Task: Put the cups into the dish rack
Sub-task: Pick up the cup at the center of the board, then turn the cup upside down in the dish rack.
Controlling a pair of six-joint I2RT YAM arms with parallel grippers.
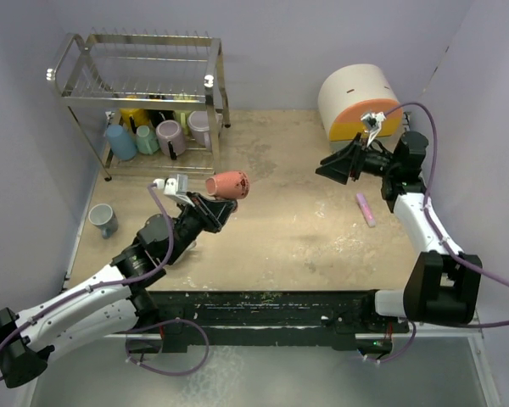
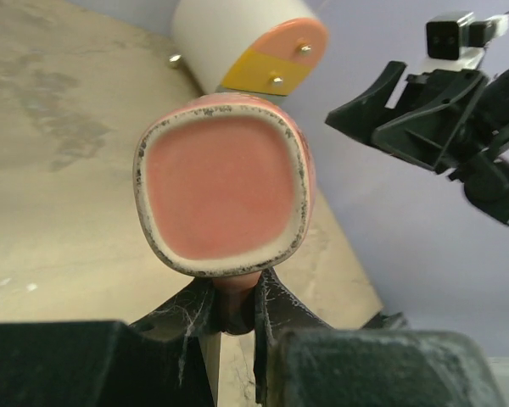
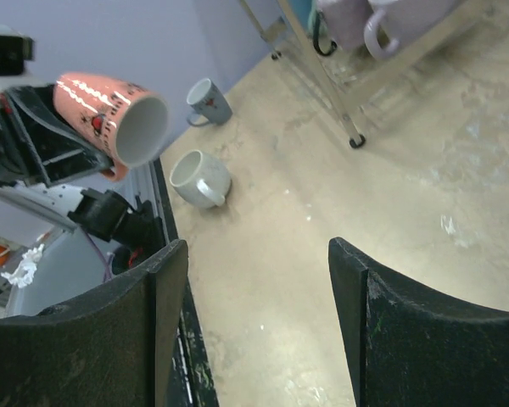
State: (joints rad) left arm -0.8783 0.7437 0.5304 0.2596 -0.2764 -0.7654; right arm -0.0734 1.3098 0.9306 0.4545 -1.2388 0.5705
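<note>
Next, my left gripper should swing outward to the free gap between the lavender mugs, turn the salmon mug [image 1: 228,184] with its opening down and release it there.
My left gripper [image 1: 214,202] is shut on the handle of a salmon mug [image 1: 228,184] and holds it on its side in the air, just right of the silver dish rack [image 1: 140,51]. The left wrist view shows the mug's base [image 2: 223,185] above my shut gripper [image 2: 229,309]. The rack's lower tier holds several mugs, among them blue [image 1: 120,142], teal [image 1: 147,139] and lavender [image 1: 170,136]. A grey-blue mug [image 1: 103,220] stands on the table at the left. A white mug [image 3: 199,178] stands near it. My right gripper [image 1: 335,165] is open and empty, also in its wrist view [image 3: 259,271].
A cream-and-orange drawer box [image 1: 358,102] stands at the back right, just behind my right gripper. A small pink stick [image 1: 366,209] lies beside the right arm. Lavender walls close in the table on three sides.
</note>
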